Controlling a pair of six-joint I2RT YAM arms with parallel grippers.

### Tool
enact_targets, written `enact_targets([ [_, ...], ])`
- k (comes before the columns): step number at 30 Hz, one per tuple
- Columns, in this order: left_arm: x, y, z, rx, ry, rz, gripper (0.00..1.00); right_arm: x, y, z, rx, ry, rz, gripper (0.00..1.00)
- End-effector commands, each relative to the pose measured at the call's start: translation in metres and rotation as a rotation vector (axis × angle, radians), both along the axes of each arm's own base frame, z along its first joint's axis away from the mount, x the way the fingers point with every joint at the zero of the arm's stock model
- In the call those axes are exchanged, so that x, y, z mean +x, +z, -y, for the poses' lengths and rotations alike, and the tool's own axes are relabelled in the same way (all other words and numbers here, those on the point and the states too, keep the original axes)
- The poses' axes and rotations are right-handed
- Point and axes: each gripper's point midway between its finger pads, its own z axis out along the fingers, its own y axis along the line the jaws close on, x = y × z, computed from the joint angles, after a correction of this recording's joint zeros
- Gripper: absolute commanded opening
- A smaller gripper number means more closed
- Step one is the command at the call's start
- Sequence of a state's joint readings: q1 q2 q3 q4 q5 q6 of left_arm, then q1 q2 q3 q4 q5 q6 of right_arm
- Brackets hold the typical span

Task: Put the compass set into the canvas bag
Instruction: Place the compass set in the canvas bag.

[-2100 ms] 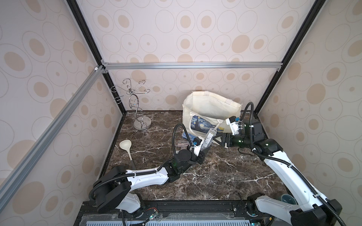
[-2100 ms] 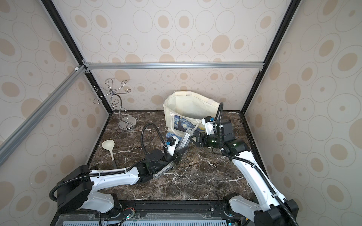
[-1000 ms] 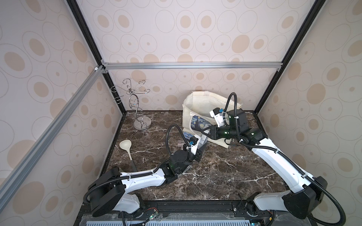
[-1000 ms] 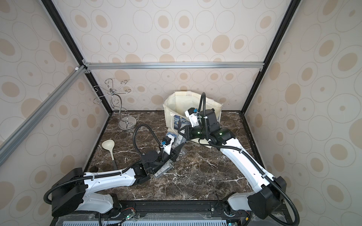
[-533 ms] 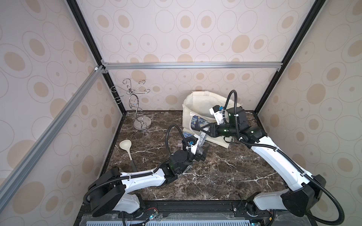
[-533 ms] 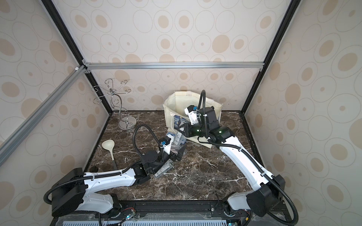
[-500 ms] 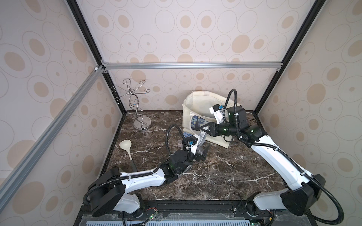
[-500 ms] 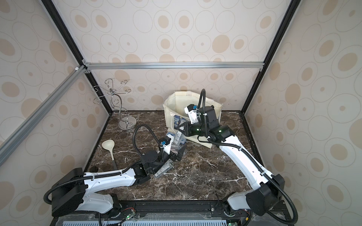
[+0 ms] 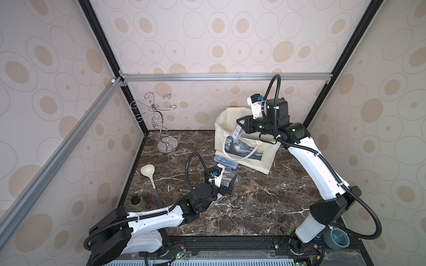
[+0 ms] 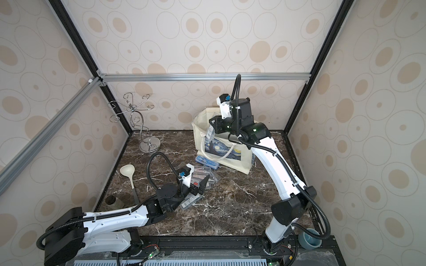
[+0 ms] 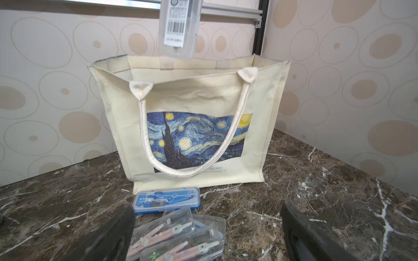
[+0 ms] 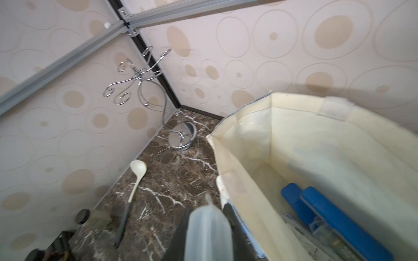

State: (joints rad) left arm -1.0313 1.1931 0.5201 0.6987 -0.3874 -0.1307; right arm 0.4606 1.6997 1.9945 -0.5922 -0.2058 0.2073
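Observation:
The clear case is still hanging at the bag's front rim. The robot's right gripper needs to swing over the bag's opening next, then lower the case inside and let go.
The cream canvas bag with the Starry Night print stands open at the back right. My right gripper is shut on a clear compass set case, held just above the bag's front rim. Blue cases lie inside the bag. My left gripper stands open and empty, low over clear cases with pink compasses. A blue compass case lies in front of the bag.
A chrome hook stand stands at the back left. A cream ladle and a small jar lie along the left wall. Another flat case lies under my left wrist. A teal cup sits off the front right corner.
My left gripper has opened and let go of the clear case. My right arm has lifted that case up and back, to the bag's mouth.

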Motion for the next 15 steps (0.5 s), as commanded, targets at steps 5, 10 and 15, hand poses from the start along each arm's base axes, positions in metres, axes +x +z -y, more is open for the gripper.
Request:
enact_targets([
  [5, 0.005, -0.002, -0.009, 0.009, 0.052, -0.017, 1.0, 0.061, -0.014, 0.069, -0.211, -0.301, 0.036, 0.12],
  [10, 0.01, -0.006, -0.003, 0.02, 0.049, -0.024, 1.0, 0.086, -0.058, 0.103, -0.361, -0.409, -0.034, 0.12],
  [15, 0.014, -0.015, 0.003, 0.037, 0.045, -0.047, 1.0, 0.094, -0.112, 0.12, -0.442, -0.437, -0.142, 0.1],
])
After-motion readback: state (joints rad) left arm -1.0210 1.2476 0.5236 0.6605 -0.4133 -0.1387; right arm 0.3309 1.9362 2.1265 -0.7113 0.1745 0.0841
